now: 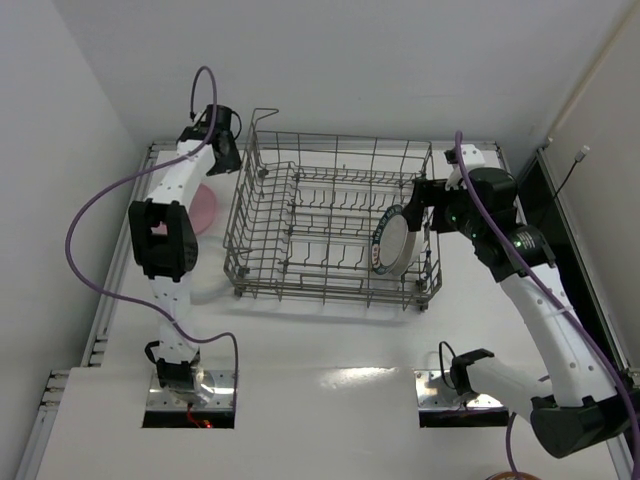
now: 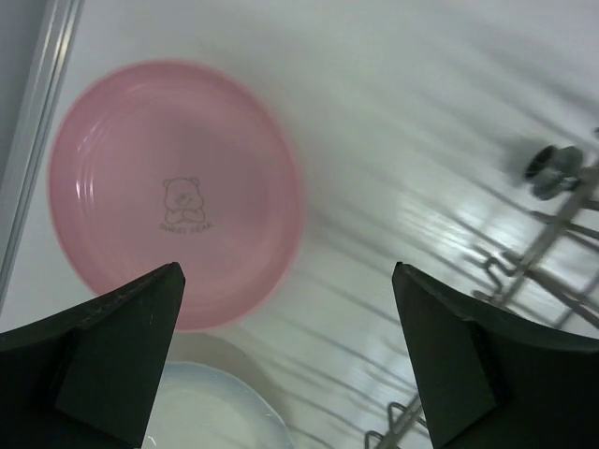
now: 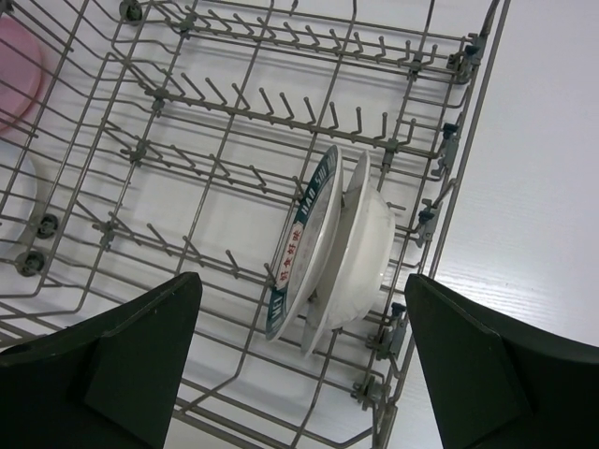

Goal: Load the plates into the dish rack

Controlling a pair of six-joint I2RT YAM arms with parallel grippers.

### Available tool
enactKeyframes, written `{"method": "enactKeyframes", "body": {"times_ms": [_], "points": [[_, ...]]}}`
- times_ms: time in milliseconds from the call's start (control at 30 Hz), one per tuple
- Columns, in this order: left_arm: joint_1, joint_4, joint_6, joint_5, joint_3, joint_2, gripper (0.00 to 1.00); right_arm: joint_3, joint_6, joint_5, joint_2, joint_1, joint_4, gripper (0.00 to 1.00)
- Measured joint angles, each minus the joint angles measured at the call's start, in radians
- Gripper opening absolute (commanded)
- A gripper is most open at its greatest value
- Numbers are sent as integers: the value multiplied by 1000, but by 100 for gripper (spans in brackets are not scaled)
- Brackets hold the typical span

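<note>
My left gripper lowers onto the pink plate's rack-side rim next, since bare table between that rim and the rack leaves room for one finger.
The grey wire dish rack (image 1: 300, 215) stands mid-table. A teal-rimmed plate (image 1: 388, 242) and a plain white plate stand on edge side by side in its right end; in the right wrist view the teal-rimmed plate (image 3: 304, 238) is left of the white plate (image 3: 365, 248). A pink plate (image 1: 205, 208) lies flat left of the rack, and in the left wrist view the pink plate (image 2: 173, 192) lies next to a white plate (image 2: 201, 412). My left gripper (image 2: 285, 355) is open and empty above the table beside the pink plate. My right gripper (image 3: 304, 360) is open and empty above the racked plates.
The rack's wire wall and a wheel (image 2: 547, 168) show at the right of the left wrist view. The table's left rail (image 2: 37, 112) runs close beside the pink plate. A black strip (image 1: 560, 230) borders the table on the right.
</note>
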Motion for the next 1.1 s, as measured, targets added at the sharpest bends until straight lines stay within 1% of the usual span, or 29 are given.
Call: {"method": "enactKeyframes", "body": {"times_ms": [233, 400, 533, 567, 600, 733, 833, 867, 933, 967, 1067, 1100], "points": [[27, -52, 47, -1, -10, 129, 92, -3, -15, -10, -16, -23, 0, 89], [31, -61, 66, 8, -18, 144, 91, -19, -18, -27, -16, -32, 2, 89], [31, -54, 74, 12, -19, 159, 84, -23, -19, -33, -16, -39, 1, 89], [31, -51, 76, 14, -22, 166, 82, -23, -19, -34, -16, -42, 2, 89], [31, -51, 76, 17, -24, 175, 82, -23, -20, -35, -17, -44, 1, 89], [36, -49, 86, 36, -34, 225, 74, -26, -23, -35, -19, -55, 2, 89], [42, -37, 92, 49, -32, 229, 55, -31, -26, -37, -22, -62, 2, 89], [44, -36, 95, 56, -33, 230, 46, -32, -26, -38, -23, -64, 2, 89], [52, -34, 100, 78, -34, 233, 36, -32, -26, -45, -24, -68, 2, 89], [54, -33, 104, 89, -34, 235, 24, -32, -26, -52, -25, -70, 2, 89], [66, -20, 116, 113, -34, 241, 13, -32, -26, -69, -31, -76, 4, 89], [68, -15, 122, 116, -34, 242, 2, -32, -26, -75, -32, -77, 5, 89]]}}
